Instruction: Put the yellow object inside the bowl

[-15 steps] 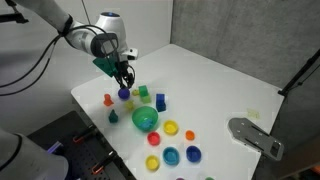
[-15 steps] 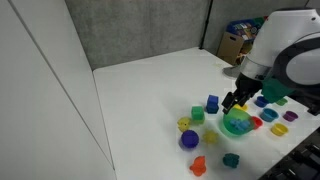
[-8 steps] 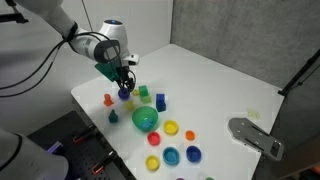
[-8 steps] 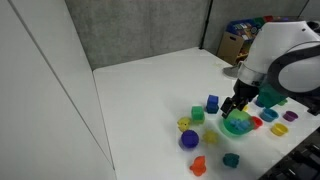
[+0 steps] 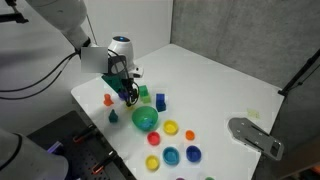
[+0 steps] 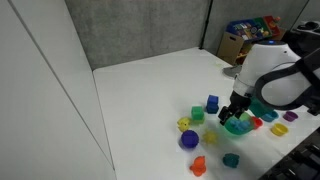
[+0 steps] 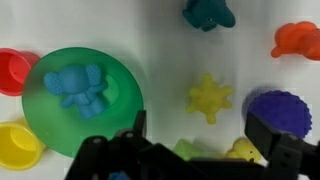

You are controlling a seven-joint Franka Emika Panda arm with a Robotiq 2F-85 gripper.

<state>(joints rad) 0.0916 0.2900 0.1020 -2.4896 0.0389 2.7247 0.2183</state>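
Note:
The yellow object (image 7: 209, 98) is below the gripper, so the gripper should next lower its open fingers around the object's spiky body, where bare table toward bowl (image 7: 110, 125) and purple ball leaves room.
The yellow object (image 7: 210, 98) is a small pale-yellow spiky piece on the white table, between the teal-green bowl (image 7: 110, 125) and the purple ball (image 7: 285, 110). It also shows faintly in an exterior view (image 6: 209, 137). The bowl shows in both exterior views (image 5: 146, 119) (image 6: 238, 125) and holds a blue toy animal (image 7: 78, 88). My gripper (image 7: 197, 125) is open and empty, low over the table (image 5: 130, 97) (image 6: 232, 113), with the yellow object just ahead of its fingertips. A green block (image 7: 185, 150) and a second, brighter yellow piece (image 7: 245, 152) lie between the jaws.
An orange piece (image 7: 300, 40) and a teal piece (image 7: 208, 12) lie beyond the yellow object. A red cup (image 7: 12, 72) and a yellow cup (image 7: 15, 145) sit beside the bowl. A blue block stands near the green block (image 5: 160, 101), and more small cups (image 5: 171, 156) stand near the table's front edge.
The gripper has come almost straight down towards the toys. Nothing on the table has moved.

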